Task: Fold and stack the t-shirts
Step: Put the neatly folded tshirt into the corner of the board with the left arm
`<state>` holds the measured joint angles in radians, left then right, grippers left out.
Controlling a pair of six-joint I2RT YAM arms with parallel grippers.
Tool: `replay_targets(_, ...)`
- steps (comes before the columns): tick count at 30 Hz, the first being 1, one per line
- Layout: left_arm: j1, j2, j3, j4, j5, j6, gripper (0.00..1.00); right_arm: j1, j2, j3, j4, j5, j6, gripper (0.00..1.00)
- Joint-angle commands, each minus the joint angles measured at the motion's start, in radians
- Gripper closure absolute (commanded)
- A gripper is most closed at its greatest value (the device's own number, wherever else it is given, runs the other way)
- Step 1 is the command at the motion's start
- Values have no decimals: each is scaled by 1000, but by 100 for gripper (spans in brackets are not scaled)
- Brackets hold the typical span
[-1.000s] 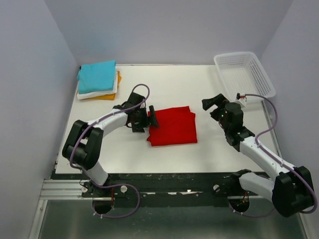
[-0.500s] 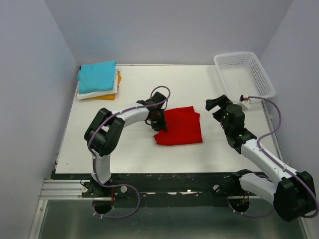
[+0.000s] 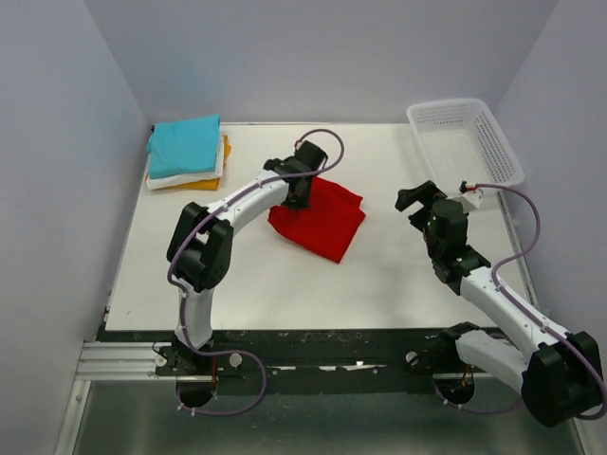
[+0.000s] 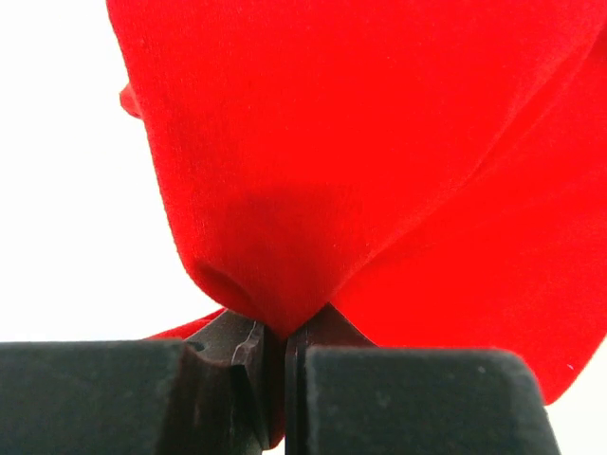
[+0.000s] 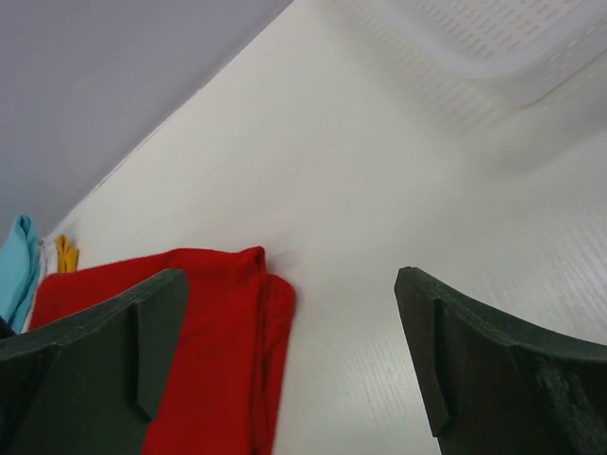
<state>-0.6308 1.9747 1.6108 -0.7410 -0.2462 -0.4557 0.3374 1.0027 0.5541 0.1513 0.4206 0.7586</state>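
Observation:
The red t-shirt (image 3: 321,220) is already folded, so my left gripper will next go up, swing outward to the stack and go down over its turquoise top (image 3: 184,145) to release it.
A folded red t-shirt (image 3: 321,220) lies skewed at the table's middle, also seen in the left wrist view (image 4: 379,152) and the right wrist view (image 5: 190,351). My left gripper (image 3: 302,194) is shut on its far left corner, cloth pinched between the jaws (image 4: 285,332). A stack of folded t-shirts (image 3: 186,152), turquoise on top of white and orange-yellow, sits at the far left corner. My right gripper (image 3: 417,199) hovers open to the right of the red shirt, nothing between its fingers (image 5: 294,351).
A white lattice basket (image 3: 465,142) stands at the far right corner; its wall shows in the right wrist view (image 5: 474,47). Grey walls close in the table on three sides.
My left gripper reached the red shirt's left edge, shut on it and dragged it toward the far side, turning the shirt. The right arm barely shifted.

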Motion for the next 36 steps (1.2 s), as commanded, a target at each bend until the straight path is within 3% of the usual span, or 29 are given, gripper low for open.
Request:
replay_targets(1,133,-21,167,76,-141,466,100,-1,-1,-22,-6,96,-48,0)
replay_targets(11,405,160,583,3,-116,822,100,-2,53,-1,-4,135,-95,0)
replay_targets(17,509,178,664,-4,-66,888,100,-2,114,21,-2,156,-111,0)
replay_targets(23,557,172,716,-29,-15,833,100,-2,166,35,-2,150,-108,0)
replay_targets(27,583,146,726,-66,107,737,100,-2,182,37,-1,141,-105,0)
replay_targets(36,680,124,817,-186,244,572,100,-2,177,38,-8,160,-104,0)
